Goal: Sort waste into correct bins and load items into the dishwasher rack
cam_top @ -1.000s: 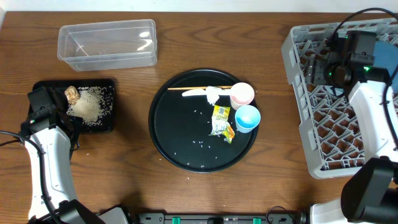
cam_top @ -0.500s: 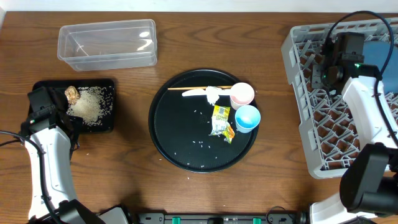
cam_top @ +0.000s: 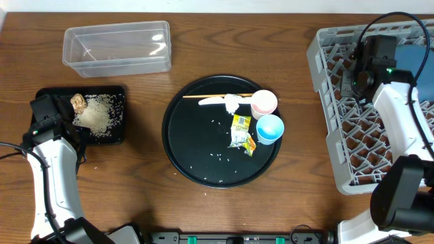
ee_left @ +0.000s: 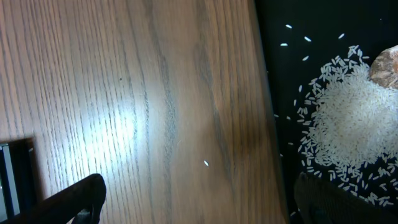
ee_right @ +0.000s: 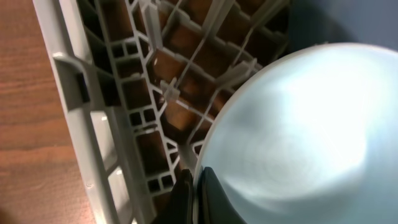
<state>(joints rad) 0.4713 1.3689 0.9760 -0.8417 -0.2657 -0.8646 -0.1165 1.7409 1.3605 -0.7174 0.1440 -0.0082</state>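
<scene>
Next, my right gripper tilts over sideways, turns the white bowl [ee_right: 298, 137] into the rack's bare wires [ee_right: 233, 68] beside the dark-blue bowl and releases the white bowl's rim, as those slots are empty.
In the right wrist view my right gripper [ee_right: 194, 186] is shut on the rim of the white bowl [ee_right: 298, 137], one finger on each side, inside the grey dishwasher rack [ee_right: 68, 81]. Overhead, the arm hides that bowl near the rack's [cam_top: 325, 102] back left; a dark-blue bowl [cam_top: 415, 54] shows behind it. My left gripper [ee_left: 199, 208] is open and empty over bare wood, just beside the shallow black tray [cam_top: 119, 95]. That tray holds a rice pile [ee_left: 348, 124] and a brown lump [cam_top: 78, 103]. The clear tub [cam_top: 116, 47] is empty.
A large round black tray [cam_top: 183, 149] in the middle carries a pink cup [cam_top: 264, 103], a light-blue cup [cam_top: 269, 129], a yellow-green wrapper [cam_top: 241, 132], a white tissue [cam_top: 232, 103], a chopstick [cam_top: 217, 96] and scattered rice grains.
My right gripper has shifted slightly left in the rack and closed on the white bowl's rim. The left arm has not moved.
</scene>
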